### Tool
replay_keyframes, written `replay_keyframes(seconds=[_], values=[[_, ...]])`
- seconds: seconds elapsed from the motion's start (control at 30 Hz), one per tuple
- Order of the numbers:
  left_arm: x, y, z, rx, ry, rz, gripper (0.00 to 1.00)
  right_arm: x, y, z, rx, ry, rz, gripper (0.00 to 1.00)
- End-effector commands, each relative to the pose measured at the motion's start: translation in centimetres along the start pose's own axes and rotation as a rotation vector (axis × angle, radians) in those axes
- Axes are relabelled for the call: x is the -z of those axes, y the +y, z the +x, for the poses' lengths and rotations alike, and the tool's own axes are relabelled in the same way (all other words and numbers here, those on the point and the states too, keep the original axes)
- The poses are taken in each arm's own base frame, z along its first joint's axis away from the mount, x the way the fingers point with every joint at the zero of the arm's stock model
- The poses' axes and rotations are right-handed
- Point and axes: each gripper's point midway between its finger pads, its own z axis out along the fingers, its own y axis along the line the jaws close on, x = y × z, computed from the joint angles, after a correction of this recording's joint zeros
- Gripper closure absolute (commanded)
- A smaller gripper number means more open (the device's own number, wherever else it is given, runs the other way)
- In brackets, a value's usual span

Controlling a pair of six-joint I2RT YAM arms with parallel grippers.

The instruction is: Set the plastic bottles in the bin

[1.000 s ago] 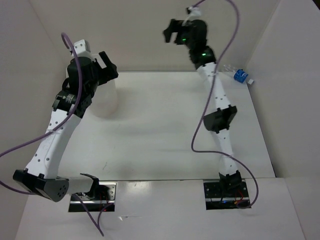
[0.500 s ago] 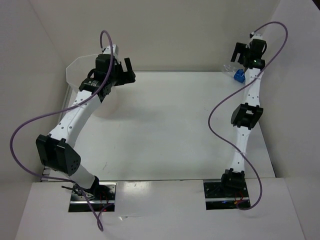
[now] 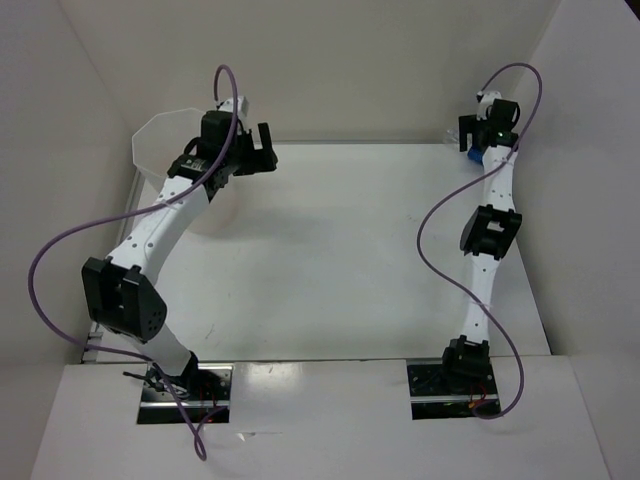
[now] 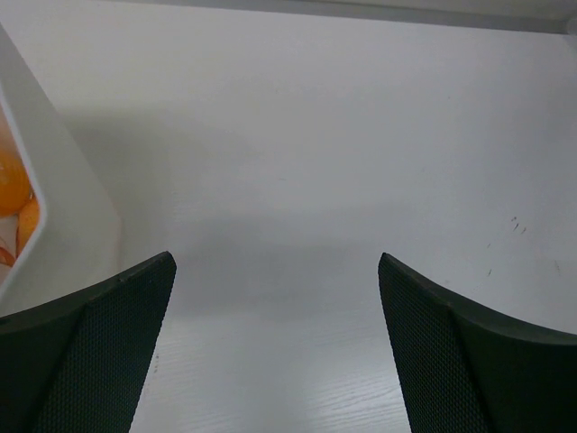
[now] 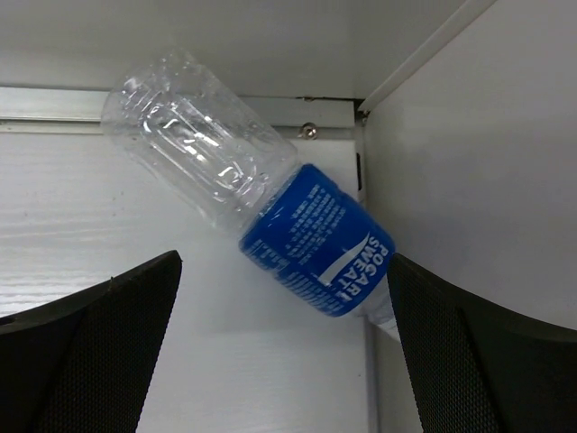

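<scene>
The clear bottle's blue label (image 3: 475,156) lies slanted below my right gripper, so I will turn its fingers square to the bottle and lower them around it to close.
The clear bottle with a blue label (image 5: 270,212) lies on its side in the far right corner of the table, against the side wall; its cap is hidden. My right gripper (image 5: 284,347) is open just above and before it, the label end between the jaws' line; it shows in the top view (image 3: 470,135) over the bottle (image 3: 474,153). The white bin (image 3: 148,132) stands at the far left. Round orange things (image 4: 13,194) show inside the bin (image 4: 63,207). My left gripper (image 4: 275,347) is open and empty over bare table just right of the bin, also in the top view (image 3: 258,150).
The white back wall and side walls close in the table; the right wall (image 5: 487,135) touches the clear bottle. A purple cable (image 3: 60,250) loops out from the left arm, another (image 3: 430,230) from the right arm.
The right arm swung from the back middle to the far right corner and lowered over the clear bottle. The left arm stretched out and its gripper moved a little right of the bin.
</scene>
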Motion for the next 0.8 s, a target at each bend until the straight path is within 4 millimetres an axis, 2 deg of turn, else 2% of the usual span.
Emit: replay_keyframes(seconds=[0.0, 0.07, 0.1, 0.2, 0.23, 0.3, 0.33, 0.43, 0.47, 0.53, 0.57, 0.6, 0.63, 0.67, 0.7, 0.77], values=[[-0.5, -0.3, 0.1, -0.038, 0.008, 0.022, 0.0, -1.3, -1.6, -0.3, 0.073, -0.072, -0.005, 0.0], [-1.4, -0.1, 0.8, -0.04, 0.034, 0.013, 0.0, -2.0, -0.9, 0.7, 0.097, -0.061, -0.041, 0.0], [-1.2, -0.2, 0.6, -0.04, 0.036, 0.012, 0.0, -2.1, -1.5, 1.4, 0.091, -0.048, -0.036, 0.0], [-2.0, 0.1, 1.6, -0.032, 0.066, 0.002, 0.0, -3.1, -1.4, 3.7, 0.115, -0.007, -0.053, 0.0], [-2.3, 0.3, 1.8, -0.033, 0.072, -0.01, 0.0, -3.0, -2.1, 4.3, 0.12, 0.008, -0.05, 0.0], [-2.7, 0.4, 2.2, -0.034, 0.082, -0.013, 0.0, -3.4, -1.7, 5.5, 0.126, 0.036, -0.062, 0.0], [-3.0, 0.3, 2.6, -0.033, 0.096, -0.002, 0.0, -3.3, -2.3, 5.9, 0.12, 0.046, -0.058, 0.0], [-3.2, 0.1, 3.0, -0.024, 0.11, 0.01, 0.0, -2.9, -1.7, 6.3, 0.116, 0.048, -0.123, 0.0], [-3.2, -0.1, 3.0, -0.023, 0.113, 0.018, 0.0, -2.6, -1.1, 7.0, 0.109, 0.076, -0.153, 0.0], [-2.9, -0.2, 2.7, -0.023, 0.104, 0.021, 0.0, -1.8, -0.3, 6.3, 0.112, 0.067, -0.205, 0.0], [-3.0, -0.1, 3.2, -0.014, 0.115, 0.017, 0.0, -1.7, 0.0, 6.5, 0.108, 0.074, -0.22, 0.03], [-2.7, -0.3, 2.5, -0.013, 0.093, 0.025, 0.0, -1.3, 0.1, 6.1, 0.107, 0.071, -0.23, 0.08], [-2.3, -0.2, 2.8, -0.014, 0.095, 0.024, 0.0, -1.2, 0.1, 6.1, 0.095, 0.072, -0.23, 0.2], [-2.0, -0.4, 2.2, -0.013, 0.074, 0.031, 0.0, -0.8, 0.3, 5.6, 0.082, 0.066, -0.241, 0.24], [-1.8, -0.3, 2.5, -0.002, 0.078, 0.029, 0.0, -0.6, 0.6, 5.8, 0.078, 0.075, -0.255, 0.26], [-1.0, -0.4, 1.9, -0.001, 0.054, 0.038, 0.0, 0.5, 1.2, 4.4, 0.065, 0.049, -0.299, 0.32]])
